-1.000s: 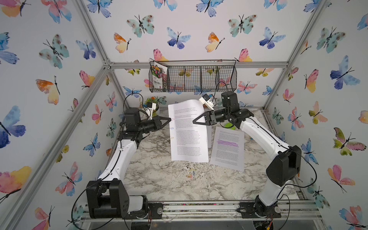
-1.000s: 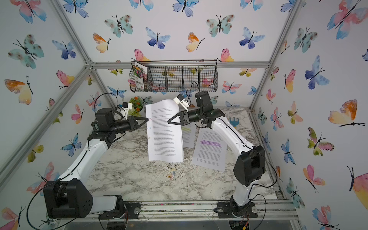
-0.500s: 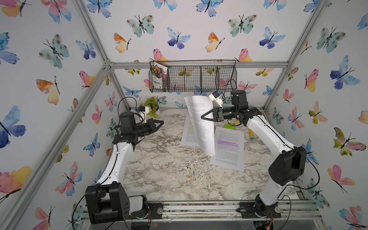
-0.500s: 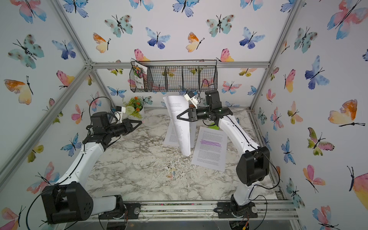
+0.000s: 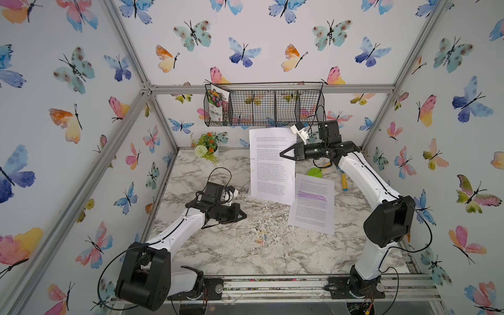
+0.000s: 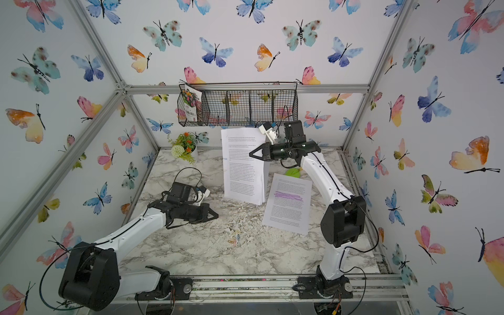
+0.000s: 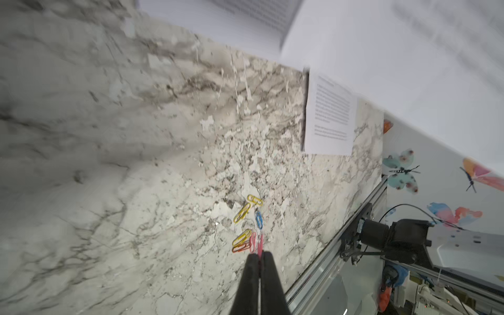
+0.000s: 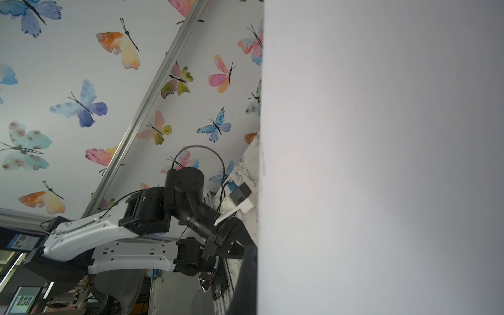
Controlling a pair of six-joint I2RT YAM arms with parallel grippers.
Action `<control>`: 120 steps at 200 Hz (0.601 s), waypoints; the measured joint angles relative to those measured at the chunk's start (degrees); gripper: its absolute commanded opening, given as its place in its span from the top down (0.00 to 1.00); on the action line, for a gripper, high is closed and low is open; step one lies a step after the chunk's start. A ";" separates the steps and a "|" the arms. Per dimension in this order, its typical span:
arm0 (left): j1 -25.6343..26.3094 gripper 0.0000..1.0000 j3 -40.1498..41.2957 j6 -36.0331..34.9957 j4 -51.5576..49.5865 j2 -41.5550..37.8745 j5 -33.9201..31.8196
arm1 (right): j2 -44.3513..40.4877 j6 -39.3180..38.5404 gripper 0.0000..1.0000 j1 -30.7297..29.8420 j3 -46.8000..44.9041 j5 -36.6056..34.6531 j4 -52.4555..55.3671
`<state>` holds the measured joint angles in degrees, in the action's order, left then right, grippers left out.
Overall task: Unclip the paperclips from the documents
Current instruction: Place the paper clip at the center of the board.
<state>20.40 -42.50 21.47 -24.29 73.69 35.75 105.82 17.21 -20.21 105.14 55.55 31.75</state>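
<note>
The robot will next lower its left gripper toward the tabletop beside the loose paperclips and release the pink paperclip, because other colored clips already lie gathered there.
My right gripper (image 5: 282,154) (image 6: 251,154) is shut on the right edge of an unhighlighted document (image 5: 272,166) (image 6: 244,169), holding it upright above the back of the table. Its blank back fills the right half of the right wrist view (image 8: 381,163) and hides all but one of the fingers (image 8: 246,275). A blue paperclip (image 5: 252,158) sits on the document's left edge. A purple-highlighted document (image 5: 312,203) (image 6: 287,203) lies flat on the right. My left gripper (image 5: 244,216) (image 7: 260,255) is low over the table, shut on a pink paperclip (image 7: 261,244), just above several loose paperclips (image 7: 246,226) (image 5: 260,240).
A wire basket (image 5: 272,109) with a flower seed packet (image 5: 216,105) hangs on the back wall. A small flower pot (image 5: 206,148) stands at the back left. A green object (image 5: 313,172) and a yellow-handled tool (image 5: 344,182) lie behind the purple document. Paper scraps (image 5: 261,218) litter the table's middle.
My left arm pulled away from the held document's left edge and dropped to the table by the loose clips. The right arm swung the document edge-on, then back to face front.
</note>
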 measured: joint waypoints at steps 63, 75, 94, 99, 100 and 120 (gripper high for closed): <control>9.57 0.97 2.03 2.38 2.40 4.13 -6.36 | 0.90 -1.95 0.98 0.72 -0.04 -3.34 3.85; 9.73 0.92 2.97 2.78 3.15 4.44 -7.28 | 0.79 -2.10 0.98 0.72 -1.20 -3.72 4.02; 9.73 0.78 4.26 3.34 4.20 5.38 -8.02 | 0.57 -2.34 0.98 0.68 -3.21 -4.35 4.46; 9.73 0.74 4.52 3.48 4.44 5.64 -8.15 | 0.55 -2.38 0.98 0.68 -3.58 -4.46 4.63; 9.73 0.74 4.52 3.48 4.44 5.64 -8.15 | 0.52 -2.38 0.98 0.68 -3.67 -4.50 4.66; 9.73 0.65 4.81 3.98 5.05 6.75 -8.79 | 0.13 -2.49 0.98 0.68 -4.74 -4.83 5.22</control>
<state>30.13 -37.69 25.45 -19.25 80.44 26.96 105.95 14.72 -19.53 100.40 50.72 36.97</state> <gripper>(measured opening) 0.304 0.049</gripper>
